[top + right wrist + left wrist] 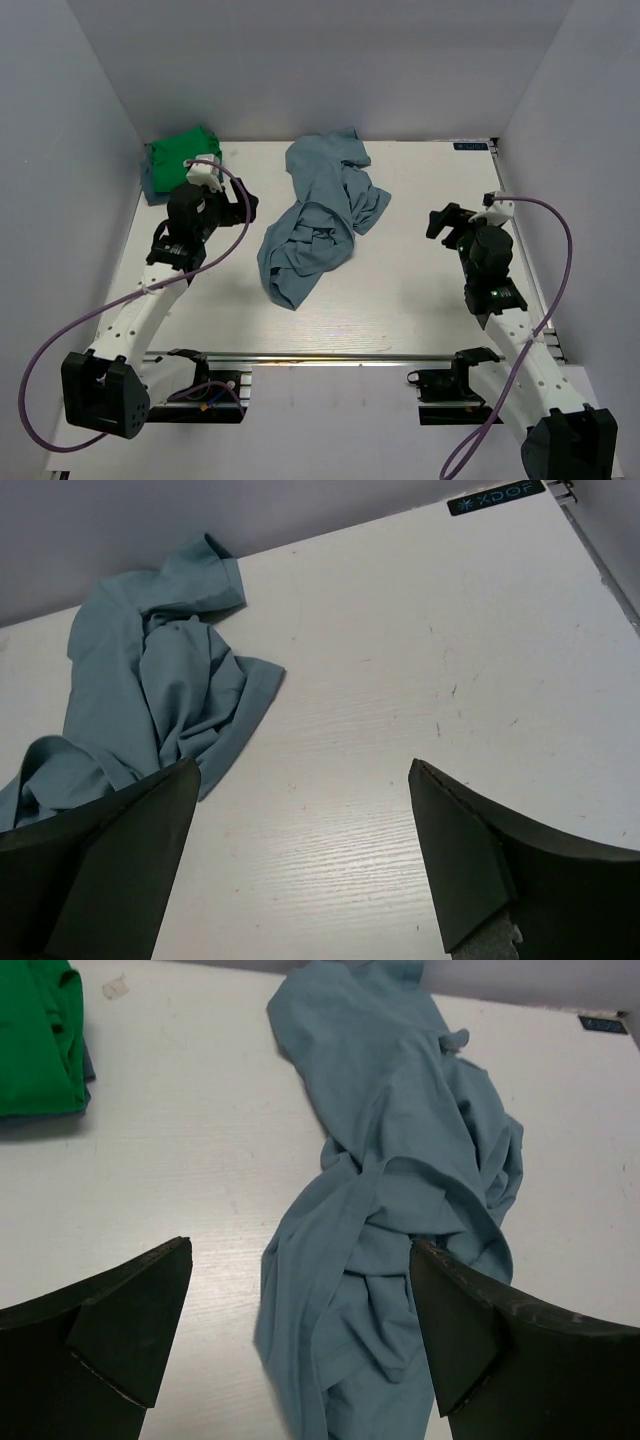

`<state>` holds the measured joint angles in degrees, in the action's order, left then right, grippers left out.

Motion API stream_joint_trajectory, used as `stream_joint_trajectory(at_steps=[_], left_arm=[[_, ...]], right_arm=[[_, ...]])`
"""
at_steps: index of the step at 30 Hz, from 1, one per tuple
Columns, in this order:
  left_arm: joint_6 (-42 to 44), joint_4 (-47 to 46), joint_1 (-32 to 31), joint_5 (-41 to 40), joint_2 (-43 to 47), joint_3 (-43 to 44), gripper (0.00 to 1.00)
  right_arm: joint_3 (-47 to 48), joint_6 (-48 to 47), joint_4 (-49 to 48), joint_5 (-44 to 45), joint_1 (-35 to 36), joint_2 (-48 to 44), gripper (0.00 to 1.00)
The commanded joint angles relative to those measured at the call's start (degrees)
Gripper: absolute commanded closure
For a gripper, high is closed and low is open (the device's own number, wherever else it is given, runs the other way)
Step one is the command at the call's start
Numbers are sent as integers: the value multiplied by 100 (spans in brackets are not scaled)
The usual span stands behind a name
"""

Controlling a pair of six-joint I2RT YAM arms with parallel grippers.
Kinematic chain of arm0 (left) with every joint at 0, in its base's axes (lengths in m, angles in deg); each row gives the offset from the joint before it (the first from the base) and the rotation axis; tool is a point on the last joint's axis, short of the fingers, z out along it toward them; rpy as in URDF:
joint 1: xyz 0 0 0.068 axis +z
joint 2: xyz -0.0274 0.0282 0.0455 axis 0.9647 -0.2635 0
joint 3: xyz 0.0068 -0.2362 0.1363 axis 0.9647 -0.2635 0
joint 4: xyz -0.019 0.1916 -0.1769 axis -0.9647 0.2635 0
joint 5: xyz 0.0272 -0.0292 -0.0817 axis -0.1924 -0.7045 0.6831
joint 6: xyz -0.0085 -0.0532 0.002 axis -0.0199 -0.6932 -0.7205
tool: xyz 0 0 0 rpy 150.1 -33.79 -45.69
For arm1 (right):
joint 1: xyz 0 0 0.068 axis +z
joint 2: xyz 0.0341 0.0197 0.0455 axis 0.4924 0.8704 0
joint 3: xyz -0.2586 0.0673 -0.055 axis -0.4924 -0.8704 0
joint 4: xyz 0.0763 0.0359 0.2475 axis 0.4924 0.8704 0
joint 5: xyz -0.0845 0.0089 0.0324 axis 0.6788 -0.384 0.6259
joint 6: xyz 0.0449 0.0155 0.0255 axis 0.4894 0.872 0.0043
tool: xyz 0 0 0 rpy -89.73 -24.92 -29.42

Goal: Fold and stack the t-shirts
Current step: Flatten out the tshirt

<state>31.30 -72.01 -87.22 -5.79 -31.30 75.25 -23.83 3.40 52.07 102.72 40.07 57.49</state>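
Next, my left gripper moves down and to the right in the top view, onto the hem across the blue-grey shirt's middle, since the hem lies above the folds.
The blue-grey t-shirt [320, 215] lies crumpled in a long heap in the middle of the table; it also shows in the left wrist view [400, 1180] and the right wrist view [160, 690]. The green t-shirt [182, 152] sits folded in the far left corner on something blue-grey, and shows in the left wrist view [35, 1040]. My left gripper [240, 205] is open and empty, just left of the blue-grey shirt, whose near part lies between its fingers in the left wrist view. My right gripper [447, 222] is open and empty over bare table to the shirt's right.
White walls close in the table at the back and both sides. A small dark label [470, 146] sits at the far right edge of the table [420, 300]. Purple cables loop from both arms.
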Motion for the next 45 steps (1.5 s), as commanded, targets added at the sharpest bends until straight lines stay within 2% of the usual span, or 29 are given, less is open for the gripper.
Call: stream_joint_trajectory(at_steps=[1, 4, 7, 10, 11, 13, 14, 17, 19, 24, 29, 30, 33, 35, 39, 42, 43, 45], left_arm=[[35, 634, -8, -54, -62, 371, 0], [123, 838, -8, 208, -203, 512, 0], [123, 399, -60, 552, -274, 355, 0], [123, 153, -60, 1104, -615, 284, 0], [123, 152, -60, 1402, -747, 379, 0], [123, 74, -113, 1790, -1219, 546, 0], [123, -5, -113, 2044, -1388, 599, 0], [62, -120, -376, 2318, -2098, 854, 0], [61, -191, -560, 2319, -2452, 1125, 0], [140, 161, -1466, 2108, -3498, 1952, 0], [79, 572, -2028, 1222, -4437, 2796, 0], [26, 661, -2081, 1011, -4588, 3111, 0], [-80, 907, -2143, 712, -5096, 3639, 3], [-167, 1206, -2143, 342, -5309, 3860, 7], [-220, 1435, -2196, 130, -5643, 4142, 7], [-343, 1313, -2196, 130, -5757, 4194, 15], [-404, 1199, -2196, 130, -5758, 4195, 24], [-457, 1040, -2196, 201, -5758, 4195, 35]], right_arm=[[116, 79, -11, -203, 7, -170, 10], [-77, -274, -152, -845, -11, -232, 10], [-464, -606, -651, -1871, -11, -320, 10], [-746, -449, -1056, -1849, -11, -303, 10], [-694, -240, -997, -1596, 7, -233, 10], [-369, -89, -593, -1454, -2, 221, 10], [163, -115, 43, -1497, -2, 382, 10], [1053, -361, 664, -1691, 16, 1296, 10], [1335, -501, 893, -1778, 24, 1753, 10], [2039, -396, 797, -1928, 42, 2781, 10], [2988, -554, 1051, -1805, 112, 3939, 10], [3364, -581, 1148, -1822, 95, 4065, 10], [3682, -590, 1149, -1875, 130, 4478, 10], [3824, -554, 1088, -1822, 156, 4716, 10], [4236, -572, 1061, -1691, 217, 5110, 10], [4631, -625, 1148, -1726, 253, 5498, 10], [4764, -642, 1149, -1734, 305, 5664, 10], [5010, -695, 1149, -1708, 340, 5858, 10]])
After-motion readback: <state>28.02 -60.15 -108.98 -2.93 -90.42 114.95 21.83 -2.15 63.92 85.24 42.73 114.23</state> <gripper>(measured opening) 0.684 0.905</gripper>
